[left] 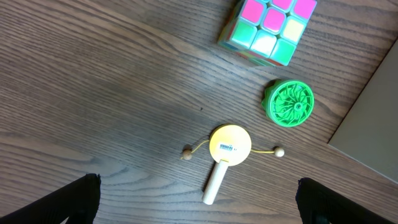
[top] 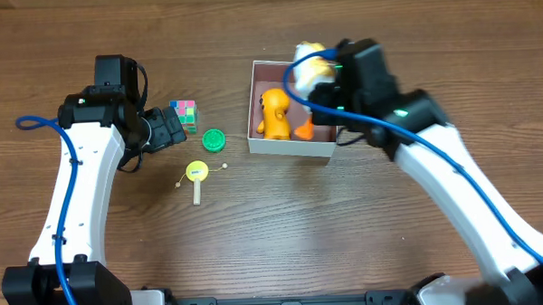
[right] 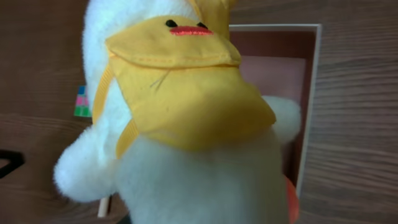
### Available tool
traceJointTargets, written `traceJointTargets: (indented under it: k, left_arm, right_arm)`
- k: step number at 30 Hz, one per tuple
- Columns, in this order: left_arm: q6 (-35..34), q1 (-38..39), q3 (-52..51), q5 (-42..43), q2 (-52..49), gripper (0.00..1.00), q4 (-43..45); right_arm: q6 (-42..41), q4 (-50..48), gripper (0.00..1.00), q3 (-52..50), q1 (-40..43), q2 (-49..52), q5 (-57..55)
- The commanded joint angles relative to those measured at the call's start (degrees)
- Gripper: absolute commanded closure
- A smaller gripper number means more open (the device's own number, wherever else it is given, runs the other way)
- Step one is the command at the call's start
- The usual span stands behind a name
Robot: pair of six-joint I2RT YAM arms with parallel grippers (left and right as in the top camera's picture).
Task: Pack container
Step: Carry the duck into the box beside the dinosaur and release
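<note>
Next, my right gripper comes down with the white plush duck into the space beside the orange toy (top: 273, 114), which fills one side of the box.
The container (top: 289, 147) is a shallow white box with a pink inside, at the table's middle back. An orange toy (top: 273, 114) lies in it. My right gripper (top: 325, 80) is shut on a white plush duck with a yellow hood (top: 310, 66) and holds it over the box's far right part. In the right wrist view the plush (right: 186, 118) fills the frame and hides the fingers, with the container's rim (right: 314, 68) behind it. My left gripper (top: 167, 129) is open and empty, left of the box, its fingers (left: 199, 208) wide apart above the table.
A pastel puzzle cube (top: 184, 113) (left: 268, 28), a green ridged disc (top: 214, 139) (left: 289, 102) and a yellow rattle drum on a wooden stick (top: 196, 175) (left: 229, 144) lie on the wood table left of the box.
</note>
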State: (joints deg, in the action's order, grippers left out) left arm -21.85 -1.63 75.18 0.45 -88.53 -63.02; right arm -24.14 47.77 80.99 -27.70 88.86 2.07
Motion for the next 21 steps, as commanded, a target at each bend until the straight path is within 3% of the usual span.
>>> traceJointTargets:
  k: [1, 4, 7, 8, 10, 13, 18, 20, 21]
  left_arm:
    - [1.29, -0.28, 1.38, 0.02, -0.31, 0.00, 0.11]
    - [1.29, -0.28, 1.38, 0.04, -0.31, 0.00, 0.09]
    - [1.29, -0.28, 1.38, 0.02, -0.31, 0.00, 0.11]
    - [1.29, -0.28, 1.38, 0.02, -0.31, 0.00, 0.11]
    - [1.29, -0.28, 1.38, 0.04, -0.31, 0.00, 0.11]
    - [1.29, -0.28, 1.38, 0.02, -0.31, 0.00, 0.11]
    - [1.29, -0.28, 1.38, 0.02, -0.31, 0.00, 0.09]
    - [1.29, -0.28, 1.38, 0.02, -0.31, 0.00, 0.09]
    - [1.29, -0.28, 1.38, 0.02, -0.31, 0.00, 0.11]
  right_arm:
    - [-1.60, -3.21, 0.87, 0.37, -1.16, 10.34, -5.66]
    - [-1.60, -6.16, 0.86, 0.37, 0.63, 17.22, -6.51]
    - [-1.53, -7.21, 0.75, 0.37, 1.90, 19.74, -6.27]
    - [-0.96, -7.19, 0.69, 0.37, 2.01, 20.00, -5.84]
    - [0.39, -6.84, 0.46, 0.42, 1.99, 19.85, -5.20]
    - [4.76, -6.23, 0.43, 1.09, 1.68, 18.47, -3.98]
    - [4.90, -1.60, 0.27, 6.40, 1.70, 13.79, -4.15]
    - [4.92, 0.50, 0.00, 8.70, 1.70, 10.91, -4.17]
    - [4.92, 0.85, 0.00, 9.05, 1.70, 9.79, -4.15]
